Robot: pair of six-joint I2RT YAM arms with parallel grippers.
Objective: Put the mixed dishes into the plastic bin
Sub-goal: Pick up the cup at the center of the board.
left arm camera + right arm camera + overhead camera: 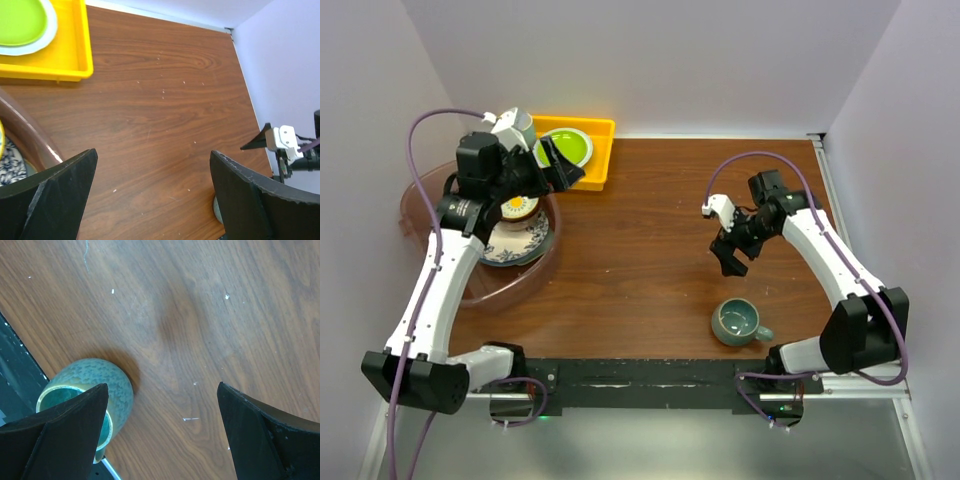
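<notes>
My right gripper is above the mug, which stands nearer my base, so next I should draw it back and lower its open fingers over the teal mug's far rim [744,301].
A teal mug [738,322] stands upright on the wooden table near the front right. My right gripper [730,262] hovers open just behind it. In the right wrist view the mug [100,380] lies at the lower left, partly behind one finger, and nothing sits between the right gripper's [162,386] jaws. The plastic bin [430,200] stands at the left and holds a blue-rimmed patterned plate [525,243] with other dishes on it. My left gripper [565,168] is open and empty, raised by the bin's far right rim [30,135].
A yellow tray [600,150] with a lime-green plate [570,147] stands at the back, just right of the bin. In the left wrist view the tray [65,60] is at the upper left. White walls close in the table on three sides.
</notes>
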